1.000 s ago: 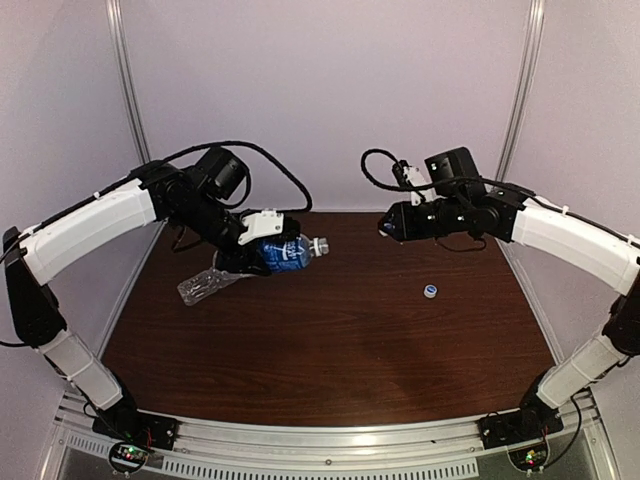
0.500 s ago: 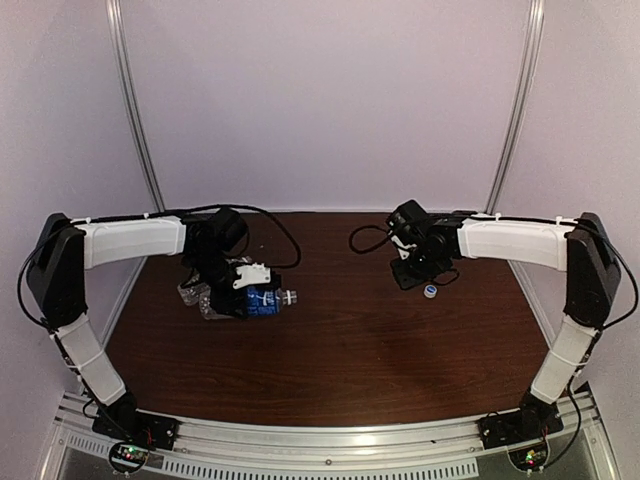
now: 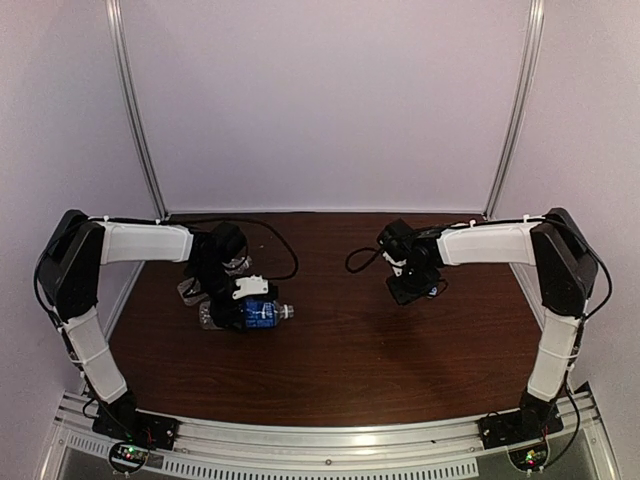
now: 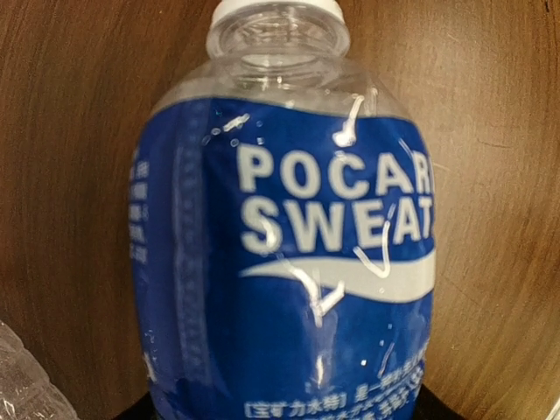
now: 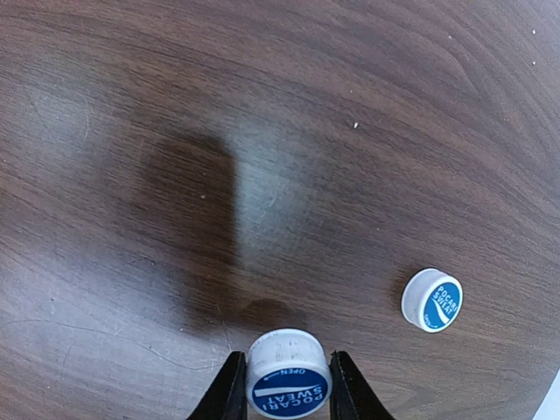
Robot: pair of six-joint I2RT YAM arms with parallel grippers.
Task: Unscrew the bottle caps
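I will next lower the still hanging cap in my right gripper onto the bare wood (image 5: 265,313) just below, beside the loose cap, and release it.
The blue-labelled bottle (image 3: 266,316) lies on the table at the left, neck pointing right, and its label (image 4: 289,262) fills the left wrist view. My left gripper (image 3: 244,306) reaches around its body; the fingers are hidden. The unlabelled bottle (image 3: 197,291) lies just behind it, with a corner showing (image 4: 22,381). My right gripper (image 5: 289,389) is shut on one bottle cap (image 5: 289,374), white with a blue printed top, held low over the wood. The other bottle cap (image 5: 432,300) lies loose on the table a little to its right.
The dark wooden table (image 3: 350,360) is walled by pale panels at the back and sides. The right arm (image 3: 480,243) stretches in low from the right and the left arm (image 3: 140,243) from the left. A metal rail (image 3: 330,440) runs along the near edge.
Both arms have dropped from mid-air to the table. The left brought the labelled bottle down beside the unlabelled one. The right came down next to the loose cap, still holding its cap.
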